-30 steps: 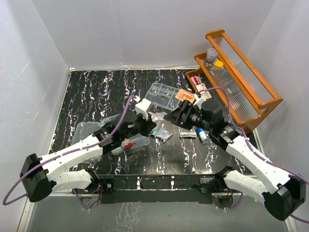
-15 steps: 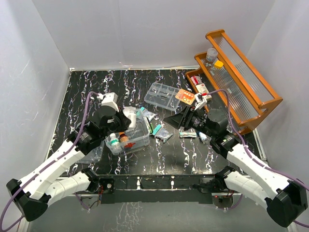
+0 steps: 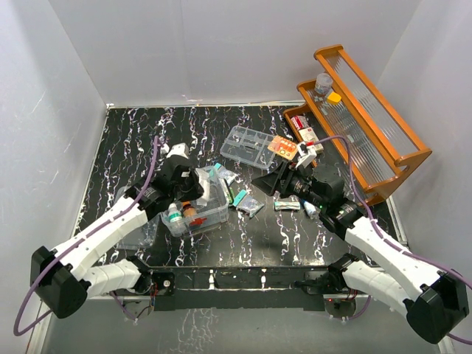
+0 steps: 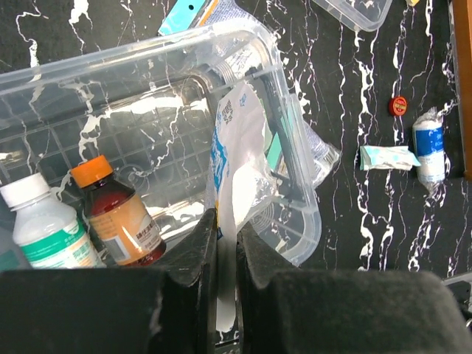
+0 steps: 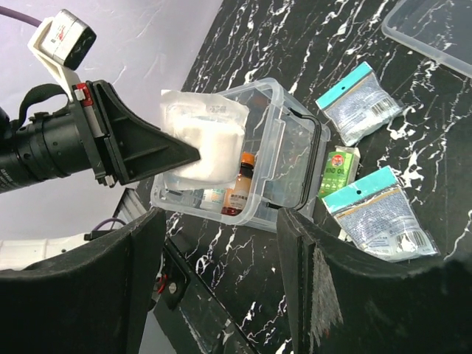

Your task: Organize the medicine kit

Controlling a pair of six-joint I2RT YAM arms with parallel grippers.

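Observation:
My left gripper holds the flat white packet and will lower it onto the bottom of the box beside the brown bottle (image 3: 211, 208) (image 4: 185, 178), because that space is empty.
The medicine kit (image 3: 215, 212) is a clear plastic box standing open left of the table's middle; it also shows in the left wrist view (image 4: 295, 221) and the right wrist view (image 5: 295, 140). Inside stand a brown bottle with an orange cap (image 4: 118, 217) and a white bottle with a green label (image 4: 44, 232). My left gripper (image 3: 198, 189) (image 4: 225, 221) is shut on a flat white packet (image 4: 240, 147) (image 5: 203, 136), held above the box's right half. My right gripper (image 3: 267, 181) (image 5: 221, 221) is open and empty, to the right of the box and facing it.
Beside the box lie a green carton (image 5: 338, 169) and two teal-topped packets (image 5: 361, 103) (image 5: 383, 214). A sachet (image 4: 387, 156), a bandage roll (image 4: 428, 144) and a red cap (image 4: 398, 105) lie further right. A clear divider tray (image 3: 249, 145) sits behind. The wooden rack (image 3: 369, 125) stands at the right.
My left arm has swung back from the middle of the table to above the box, carrying the white packet. The right gripper has shifted slightly and stays open.

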